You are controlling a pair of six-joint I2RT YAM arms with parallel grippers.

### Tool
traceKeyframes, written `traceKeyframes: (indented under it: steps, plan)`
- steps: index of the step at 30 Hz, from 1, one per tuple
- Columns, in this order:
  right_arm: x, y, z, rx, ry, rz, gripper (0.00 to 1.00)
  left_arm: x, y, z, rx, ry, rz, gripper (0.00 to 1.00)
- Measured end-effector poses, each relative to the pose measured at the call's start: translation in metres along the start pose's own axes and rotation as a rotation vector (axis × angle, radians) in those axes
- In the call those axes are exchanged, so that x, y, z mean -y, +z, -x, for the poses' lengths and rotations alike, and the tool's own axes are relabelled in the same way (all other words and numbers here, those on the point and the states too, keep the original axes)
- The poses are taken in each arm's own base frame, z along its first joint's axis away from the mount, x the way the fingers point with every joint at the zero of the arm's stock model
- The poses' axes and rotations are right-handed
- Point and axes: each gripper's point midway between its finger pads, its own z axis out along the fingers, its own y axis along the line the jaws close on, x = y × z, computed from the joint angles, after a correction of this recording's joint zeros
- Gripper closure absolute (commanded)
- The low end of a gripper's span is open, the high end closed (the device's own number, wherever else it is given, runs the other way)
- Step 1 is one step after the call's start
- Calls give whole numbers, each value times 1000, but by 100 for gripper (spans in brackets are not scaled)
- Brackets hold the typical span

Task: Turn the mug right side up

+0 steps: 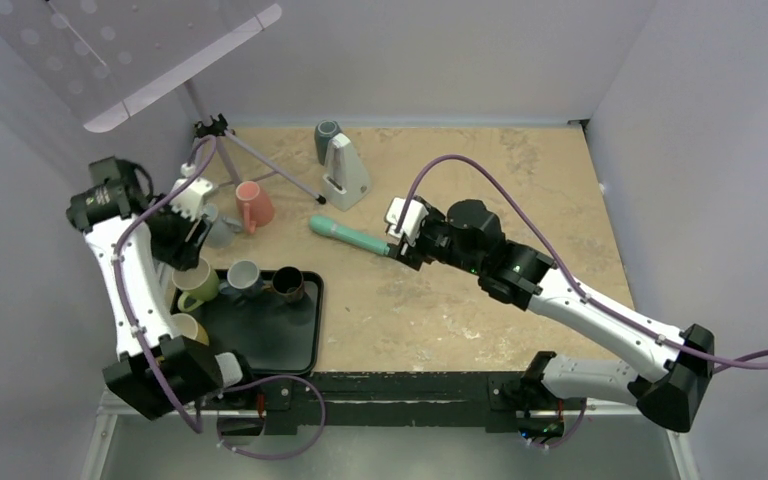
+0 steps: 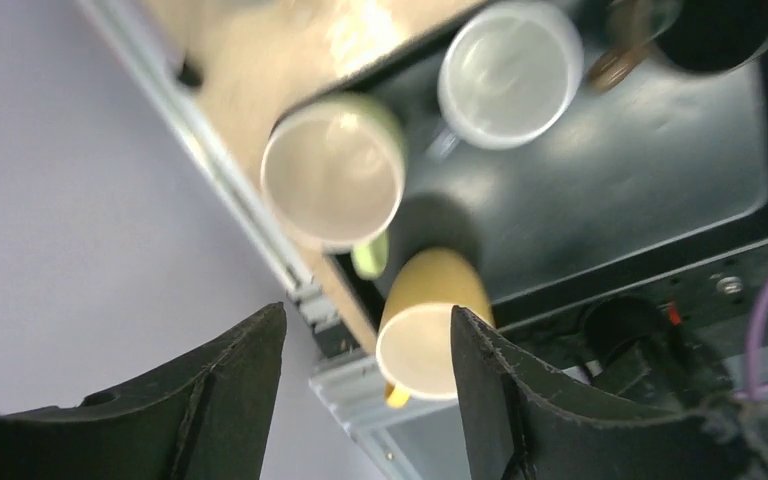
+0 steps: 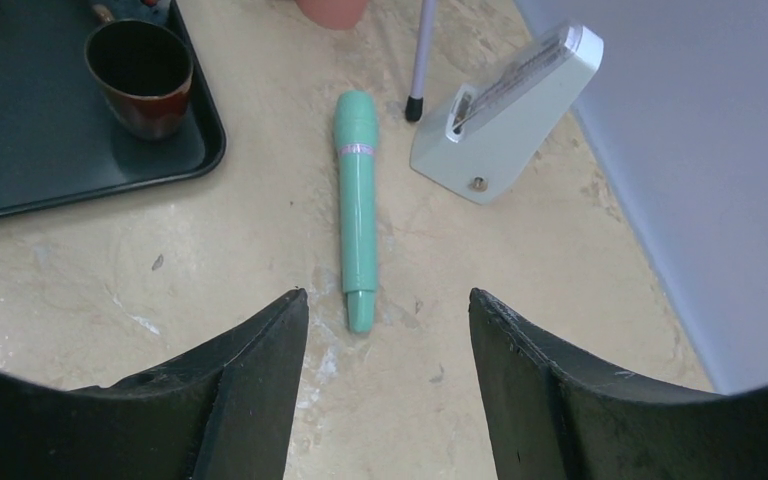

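Note:
I will move my left gripper toward the right in the top view and down onto the pink mug's handle [image 1: 249,220], because that mug's closed base faces up.
A pink mug [image 1: 253,206] stands on the table behind the tray; its top looks closed, as if it is upside down. A small grey mug [image 1: 222,228] sits beside it, and I cannot tell its orientation. My left gripper [image 1: 185,238] is open and empty, just left of the grey mug. In the left wrist view the left gripper [image 2: 368,310] looks down at upright mugs. My right gripper [image 1: 398,246] is open and empty at mid table, over the near end of a teal stick [image 3: 357,205]. It also shows in the right wrist view [image 3: 388,295].
A black tray [image 1: 300,340] holds a green mug [image 1: 197,285], a pale grey mug [image 1: 243,276], a brown mug [image 1: 288,284] and a yellow mug [image 1: 188,328], all mouth up. A white wedge-shaped stand [image 1: 345,172] and tripod legs [image 1: 270,168] stand at the back.

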Motion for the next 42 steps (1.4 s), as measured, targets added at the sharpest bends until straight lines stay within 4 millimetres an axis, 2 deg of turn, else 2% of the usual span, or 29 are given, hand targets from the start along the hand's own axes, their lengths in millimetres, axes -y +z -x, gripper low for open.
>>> traceKeyframes:
  steps: [3, 6, 8, 12, 14, 22, 29, 33, 36, 40, 42]
  plan:
    - [5, 4, -11, -27, 38, -13, 37, 16, 3, 56, 52, 42, -77, 40]
    - [15, 5, -23, -42, 85, -47, 38, 29, 15, 102, 76, 37, -127, 41]
    - [21, 6, -32, -54, 112, -64, 38, 38, 30, 123, 76, 40, -144, 38]
    - [29, 11, -43, -78, 151, -86, 38, 49, 64, 147, 69, 27, -155, 33]
    - [31, 13, -48, -90, 164, -89, 38, 45, 80, 152, 75, 6, -128, 33]
    - [35, 19, -60, -123, 196, -100, 38, 3, 143, 168, 79, -57, 33, 38]
    - [43, 25, -54, -119, 223, -122, 38, -1, 199, 154, 3, -104, 44, 44]
    - [45, 30, -52, -122, 240, -124, 38, -2, 218, 154, -12, -118, 42, 50]
    - [44, 34, -53, -126, 263, -124, 38, -4, 223, 158, 2, -115, 45, 63]
    - [43, 36, -55, -131, 302, -128, 39, -7, 226, 161, 12, -125, 56, 93]
    - [43, 36, -55, -131, 326, -135, 39, -9, 228, 165, 29, -135, 58, 100]
